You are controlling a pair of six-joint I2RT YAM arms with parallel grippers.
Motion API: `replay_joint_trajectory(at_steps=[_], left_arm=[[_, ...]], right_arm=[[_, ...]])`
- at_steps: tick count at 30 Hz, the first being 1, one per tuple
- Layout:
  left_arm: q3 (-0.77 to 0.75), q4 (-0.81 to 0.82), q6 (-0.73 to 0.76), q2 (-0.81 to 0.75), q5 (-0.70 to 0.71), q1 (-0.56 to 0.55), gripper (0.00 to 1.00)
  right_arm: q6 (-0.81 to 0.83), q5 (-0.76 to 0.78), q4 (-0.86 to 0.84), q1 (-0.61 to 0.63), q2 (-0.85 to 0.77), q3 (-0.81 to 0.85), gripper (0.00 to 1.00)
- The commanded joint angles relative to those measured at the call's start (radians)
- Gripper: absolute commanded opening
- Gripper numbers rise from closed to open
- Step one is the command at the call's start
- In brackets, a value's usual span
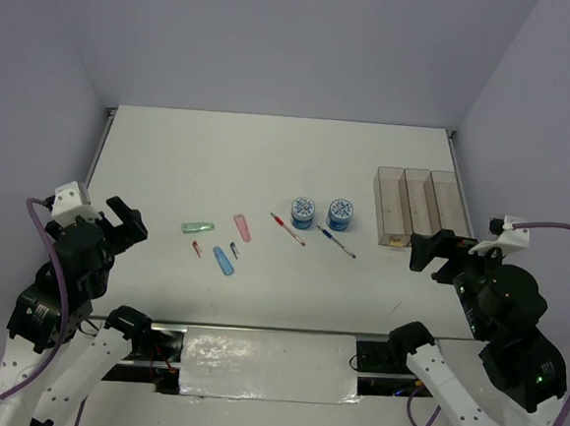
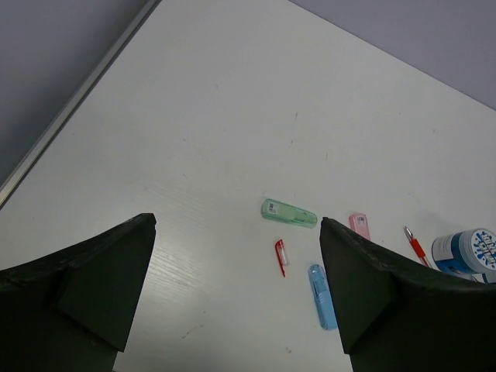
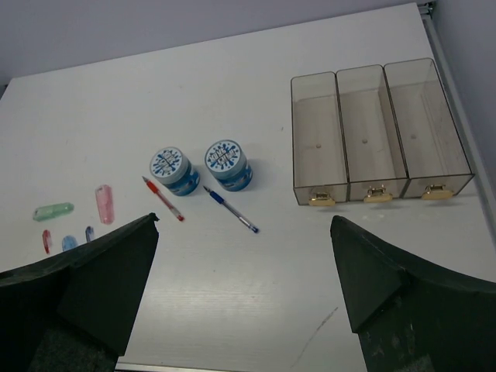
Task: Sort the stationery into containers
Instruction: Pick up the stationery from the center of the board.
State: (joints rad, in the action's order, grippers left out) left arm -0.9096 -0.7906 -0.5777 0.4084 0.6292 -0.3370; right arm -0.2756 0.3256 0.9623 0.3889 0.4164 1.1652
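The patterned top of the blue-and-white jar nearer the bins faces up. My right gripper will next move outward and to the left in the top view, then down over that jar.
Two blue-and-white jars [image 1: 303, 210] [image 1: 340, 213] stand mid-table. A red pen [image 1: 288, 229] and a blue pen [image 1: 335, 242] lie in front of them. A green piece [image 1: 197, 228], a pink piece [image 1: 241, 227], a blue piece [image 1: 223, 259] and two tiny pen caps [image 1: 197, 250] [image 1: 234, 250] lie to the left. Three joined clear bins [image 1: 420, 206] stand at the right and look empty [image 3: 380, 132]. My left gripper [image 1: 124, 223] is open and empty, left of the small pieces [image 2: 289, 212]. My right gripper [image 1: 440, 253] is open and empty, just in front of the bins.
The table's left edge has a raised metal rim [image 1: 98, 149]. Purple walls close in the back and both sides. A dark slot with cables [image 1: 264, 350] runs between the arm bases at the near edge.
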Motion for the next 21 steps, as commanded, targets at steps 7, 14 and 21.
replay_joint_trajectory(at_steps=[7, 14, 21], left_arm=[[0.006, 0.053, 0.025, 0.021, -0.016, -0.002, 0.99], [0.011, 0.056, 0.027, 0.023, -0.014, 0.001, 0.99], [0.02, 0.07, 0.035, 0.01, -0.025, 0.003, 0.99]], right_arm=[[0.003, -0.111, -0.059, -0.004, 0.018, -0.004, 1.0], [-0.082, -0.243, -0.151, -0.004, 0.183, -0.051, 1.0], [-0.145, -0.232, -0.316, 0.001, 0.438, -0.142, 1.0]])
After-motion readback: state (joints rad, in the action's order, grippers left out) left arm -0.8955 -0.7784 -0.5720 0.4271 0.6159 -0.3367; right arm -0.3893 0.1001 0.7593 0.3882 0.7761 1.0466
